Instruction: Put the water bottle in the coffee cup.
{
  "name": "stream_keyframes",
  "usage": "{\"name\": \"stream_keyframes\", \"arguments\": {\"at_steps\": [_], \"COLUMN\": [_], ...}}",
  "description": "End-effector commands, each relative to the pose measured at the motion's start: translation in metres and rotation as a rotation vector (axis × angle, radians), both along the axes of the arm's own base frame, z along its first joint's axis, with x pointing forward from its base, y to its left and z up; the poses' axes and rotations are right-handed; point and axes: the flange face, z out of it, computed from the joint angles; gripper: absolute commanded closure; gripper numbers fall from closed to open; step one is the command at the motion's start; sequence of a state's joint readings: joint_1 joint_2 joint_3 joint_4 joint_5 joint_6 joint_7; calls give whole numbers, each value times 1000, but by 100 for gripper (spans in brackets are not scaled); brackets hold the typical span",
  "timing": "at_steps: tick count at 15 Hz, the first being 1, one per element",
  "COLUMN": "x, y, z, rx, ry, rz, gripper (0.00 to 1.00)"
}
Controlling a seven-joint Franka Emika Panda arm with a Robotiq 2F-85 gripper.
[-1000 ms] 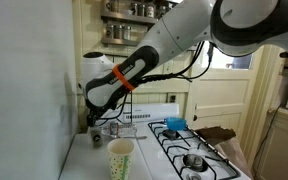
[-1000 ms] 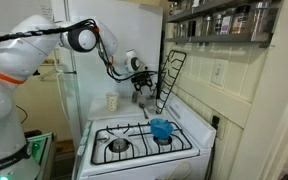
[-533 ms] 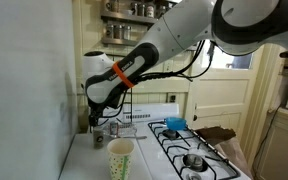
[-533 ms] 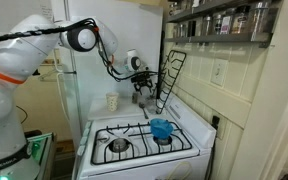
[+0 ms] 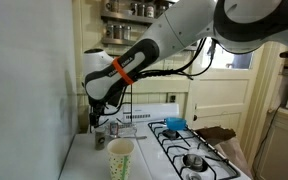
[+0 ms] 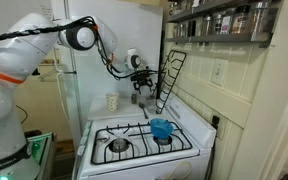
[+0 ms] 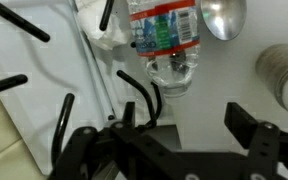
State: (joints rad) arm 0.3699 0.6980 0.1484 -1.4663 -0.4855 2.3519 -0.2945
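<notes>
The water bottle's narrow clear neck (image 7: 173, 88) is lower than my gripper and points toward its fingertips. My gripper needs to go outward and down until its open fingers are on both sides of the bottle, then close.
In the wrist view the water bottle (image 7: 165, 40) is clear with a red and blue label. It sits on the white counter just beyond my fingertips, not between them. My gripper (image 7: 189, 122) is open and empty, with one dark finger on each side. In both exterior views the gripper (image 5: 96, 118) (image 6: 141, 88) hangs over the back of the counter. The coffee cup (image 5: 120, 158) is a tall cream paper cup standing upright nearer the counter's front, apart from the gripper. It also shows in an exterior view (image 6: 112, 102).
A short grey jar (image 7: 284, 75) and a spoon (image 7: 224, 15) lie to the right of the bottle. Black wire rack bars (image 7: 139, 90) and crumpled paper (image 7: 109, 35) are to its left. A blue bowl (image 6: 161, 128) sits on the stove. A wall borders the counter.
The arm has risen slightly over the back of the counter. The gripper stays open and the bottle and cup have not moved.
</notes>
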Motion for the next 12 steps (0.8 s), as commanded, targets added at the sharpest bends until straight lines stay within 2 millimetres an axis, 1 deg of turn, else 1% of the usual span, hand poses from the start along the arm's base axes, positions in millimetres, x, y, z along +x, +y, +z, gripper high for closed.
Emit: {"name": "stream_keyframes", "arguments": {"at_steps": [1,4,6,7,8,9,11,12], "x": [-2,0,3,5,7,9,14,16], "y": [14,20,23,24,24,25,24,23], "z": [-13,-25,-31,-32,-35,-36,-40,-42], "rx": [-8,-18,-22,-22,-25,-27,-28,-34], "ry": [7,-2,-8,-8,-9,-11,-11,-12], "rz": [37,34,25,23,21,16,11,4], "gripper": [4,11,17,24,21,25,25,28]}}
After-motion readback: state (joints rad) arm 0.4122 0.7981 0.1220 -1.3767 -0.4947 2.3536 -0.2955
